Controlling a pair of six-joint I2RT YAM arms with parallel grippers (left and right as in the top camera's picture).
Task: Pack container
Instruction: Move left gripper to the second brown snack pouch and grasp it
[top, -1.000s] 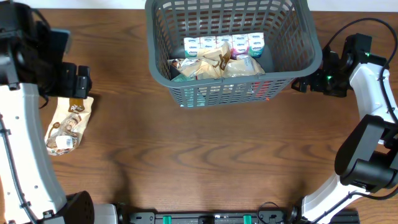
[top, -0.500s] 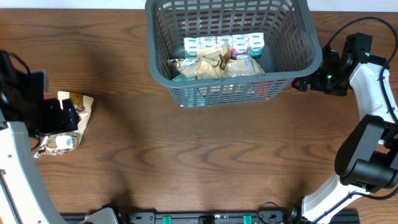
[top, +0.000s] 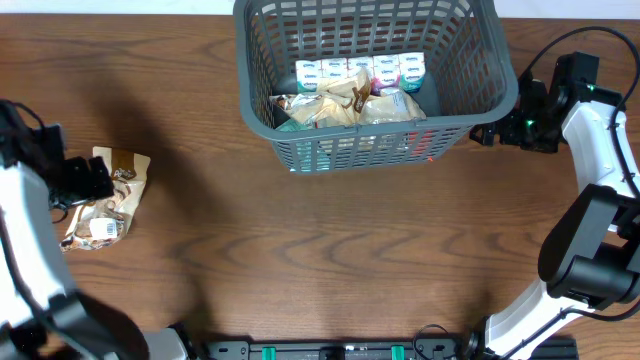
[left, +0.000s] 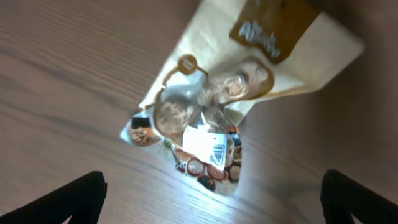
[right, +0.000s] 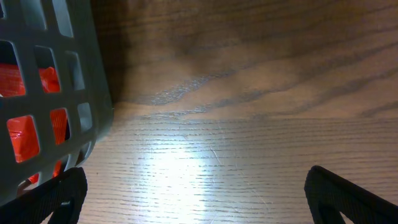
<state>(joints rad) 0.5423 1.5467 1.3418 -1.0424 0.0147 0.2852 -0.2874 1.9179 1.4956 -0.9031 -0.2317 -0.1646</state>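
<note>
Next, my left gripper will lower to the middle of the cookie bag, since the bag lies flat below and fits between its open fingers.
The container, a dark grey slotted basket, stands at the back middle of the table and holds several snack packs and small cartons. A tan cookie bag lies flat on the wood at the left. My left gripper hovers over the bag's left side, open and empty; the left wrist view shows the bag ahead of the wide-apart fingers. My right gripper is open and empty beside the basket's right front corner.
Red packaging shows through the basket's lattice in the right wrist view. Brown wooden tabletop spreads in front of the basket. Cables run by the right arm.
My left arm has swung down and toward the front left, now low over the cookie bag. The bag, basket and right arm have not moved.
</note>
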